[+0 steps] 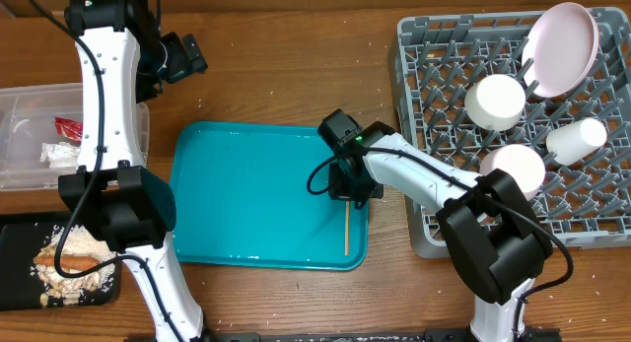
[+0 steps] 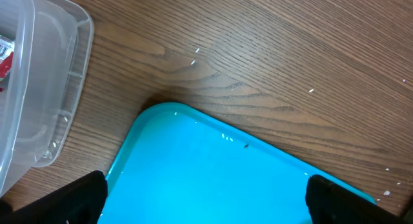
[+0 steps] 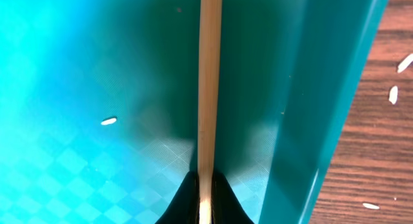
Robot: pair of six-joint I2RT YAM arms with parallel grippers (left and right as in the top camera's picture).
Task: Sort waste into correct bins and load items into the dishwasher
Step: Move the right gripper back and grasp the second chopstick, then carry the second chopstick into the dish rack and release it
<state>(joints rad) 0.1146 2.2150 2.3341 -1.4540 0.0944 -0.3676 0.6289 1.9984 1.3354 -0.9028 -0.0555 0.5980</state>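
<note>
The robot's right hand has to raise the chopstick and take it outward over the dishwasher rack's edge by the teal tray, which is clear of dishes.
My right gripper (image 1: 347, 196) (image 3: 205, 201) is shut on a thin wooden chopstick (image 1: 347, 229) (image 3: 209, 88) that lies along the right side of the teal tray (image 1: 246, 184). My left gripper (image 1: 182, 56) (image 2: 206, 198) hangs open over the tray's far left corner, holding nothing. The grey dishwasher rack (image 1: 434, 76) holds the pink plate (image 1: 562, 46), two white bowls (image 1: 495, 101) (image 1: 515, 170) and a cup (image 1: 577, 140). The clear tub (image 1: 20, 135) holds the red wrapper (image 1: 67, 127) and the tissue (image 1: 57, 153). The black tray (image 1: 15, 273) holds the sausage stick (image 1: 74, 253) and food scraps (image 1: 69, 275).
The teal tray's raised right wall (image 3: 322, 88) stands close beside the chopstick. A few rice grains (image 3: 108, 121) lie on the tray and on the wooden table (image 2: 271, 62). The clear tub's corner (image 2: 58, 69) is left of the left gripper.
</note>
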